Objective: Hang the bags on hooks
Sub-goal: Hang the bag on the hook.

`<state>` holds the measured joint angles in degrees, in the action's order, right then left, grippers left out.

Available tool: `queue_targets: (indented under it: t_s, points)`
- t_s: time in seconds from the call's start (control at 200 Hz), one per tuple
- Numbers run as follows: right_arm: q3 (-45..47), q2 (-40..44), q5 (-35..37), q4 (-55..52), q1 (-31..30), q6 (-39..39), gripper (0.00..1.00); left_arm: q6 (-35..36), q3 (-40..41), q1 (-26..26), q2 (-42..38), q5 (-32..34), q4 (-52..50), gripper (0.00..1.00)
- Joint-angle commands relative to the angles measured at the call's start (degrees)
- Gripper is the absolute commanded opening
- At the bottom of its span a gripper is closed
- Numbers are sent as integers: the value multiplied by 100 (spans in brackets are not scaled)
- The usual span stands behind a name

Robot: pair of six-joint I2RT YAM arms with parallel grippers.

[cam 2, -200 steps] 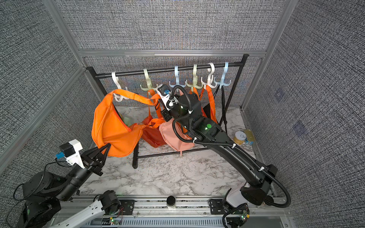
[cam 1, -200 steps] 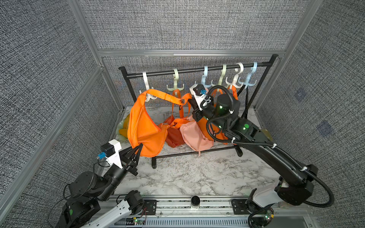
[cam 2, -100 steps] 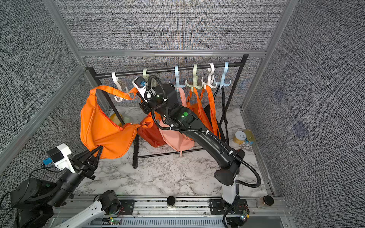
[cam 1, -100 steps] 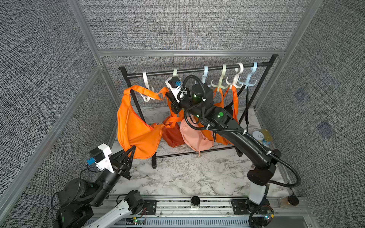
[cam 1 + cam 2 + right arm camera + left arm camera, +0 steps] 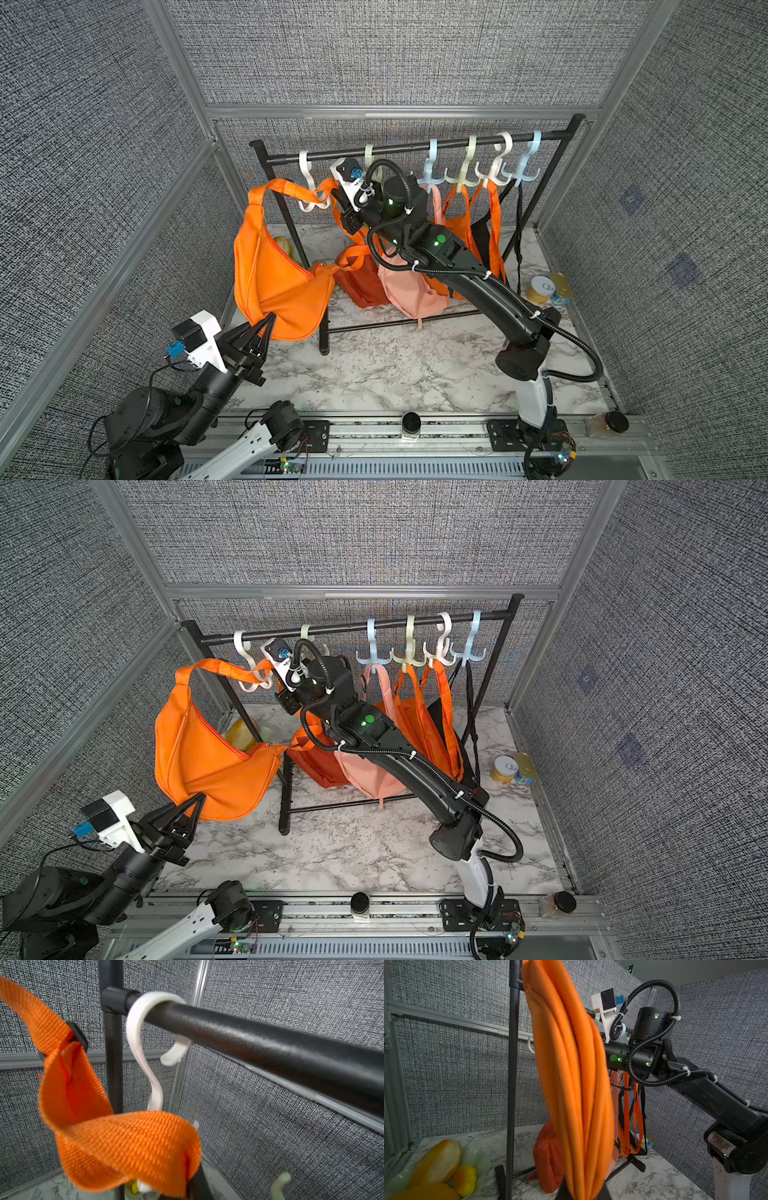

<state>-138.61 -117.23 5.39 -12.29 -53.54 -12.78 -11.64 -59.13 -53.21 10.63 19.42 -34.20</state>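
My right gripper lowers the orange webbing strap [image 5: 124, 1142] onto the white hook's lower pegs next and releases it there, as the strap already stretches across that hook.
An orange crescent bag [image 5: 278, 282] [image 5: 208, 762] hangs left of the black rack, in both top views. My left gripper [image 5: 268, 322] [image 5: 199, 802] is shut on the bag's bottom edge; in the left wrist view the folded bag [image 5: 571, 1084] rises straight out of the gripper [image 5: 581, 1194]. My right gripper [image 5: 337, 195] [image 5: 272, 669] is shut on the bag's orange webbing strap [image 5: 124, 1142], right beside the white hook [image 5: 307, 183] [image 5: 245, 658] [image 5: 145, 1064] at the rail's left end. The strap passes in front of the hook's lower prongs and they show just below it; whether it rests on one I cannot tell.
The black rail [image 5: 249, 1043] carries several more hooks, holding a pink bag [image 5: 407, 286], a dark orange bag [image 5: 361, 282], orange tote straps [image 5: 492, 216] and a black bag. Two cans [image 5: 548, 289] stand at the right. A bowl of fruit [image 5: 436, 1167] sits behind the rack's left post [image 5: 511, 1084].
My right arm has swung left along the rail, carrying the strap from the middle hooks to the leftmost white hook. The bag and my left gripper shifted left with it.
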Motion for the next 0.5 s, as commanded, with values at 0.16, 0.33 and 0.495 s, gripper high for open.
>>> queue_targets:
  t_s: [0.16,0.33,0.495]
  points:
    - [-342,-288,197,271,-1,-171,0,-26,-63,1,0,42,-58,0]
    - [-215,-391,169,107,-19,-310,0,-109,-6,4,-76,60,-131,0]
    - [-105,-442,103,-60,-39,-435,0,-154,34,3,-75,-35,-96,0]
